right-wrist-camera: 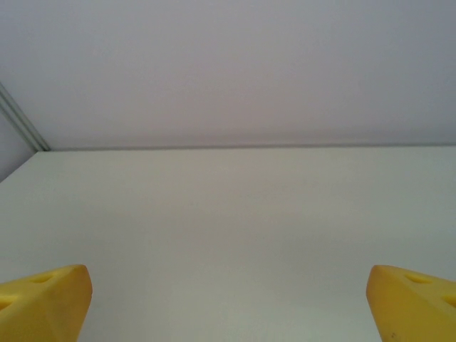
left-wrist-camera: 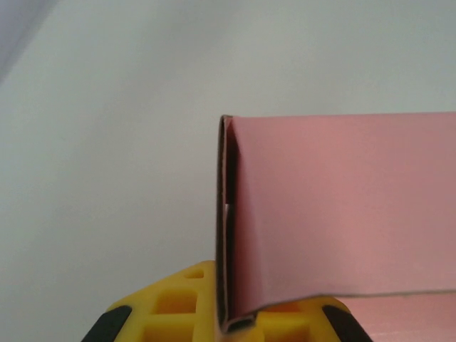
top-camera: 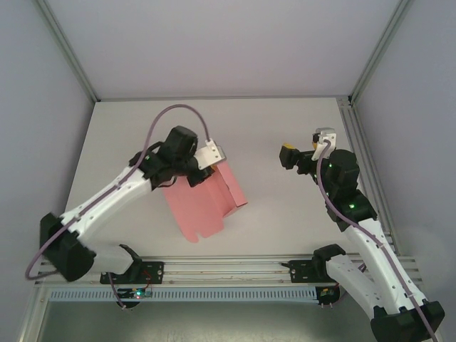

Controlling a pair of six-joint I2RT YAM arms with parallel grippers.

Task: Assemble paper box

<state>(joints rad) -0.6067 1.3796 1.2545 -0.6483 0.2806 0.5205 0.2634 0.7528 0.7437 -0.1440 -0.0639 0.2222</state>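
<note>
The pink paper box hangs slanted, so I need to turn it square to the near bar and lower it onto the table before my left gripper opens.
The pink paper box (top-camera: pixel 203 203) is a partly folded card sheet held up over the middle of the table, its lower part hanging toward the near edge. My left gripper (top-camera: pixel 208 165) is shut on its upper folded edge. In the left wrist view the yellow fingers (left-wrist-camera: pixel 171 306) pinch the doubled fold of the paper box (left-wrist-camera: pixel 342 206), which stands up and spreads right from the left gripper (left-wrist-camera: pixel 239 322). My right gripper (top-camera: pixel 293 157) hovers to the right of the card, apart from it. The right gripper (right-wrist-camera: pixel 228 303) is open, its yellow fingertips (right-wrist-camera: pixel 50 296) wide apart over bare table.
The white table (top-camera: pixel 135 128) is walled on three sides. A metal rail (top-camera: pixel 228 267) runs along the near edge by the arm bases, and another rail (top-camera: pixel 360 153) runs along the right side.
</note>
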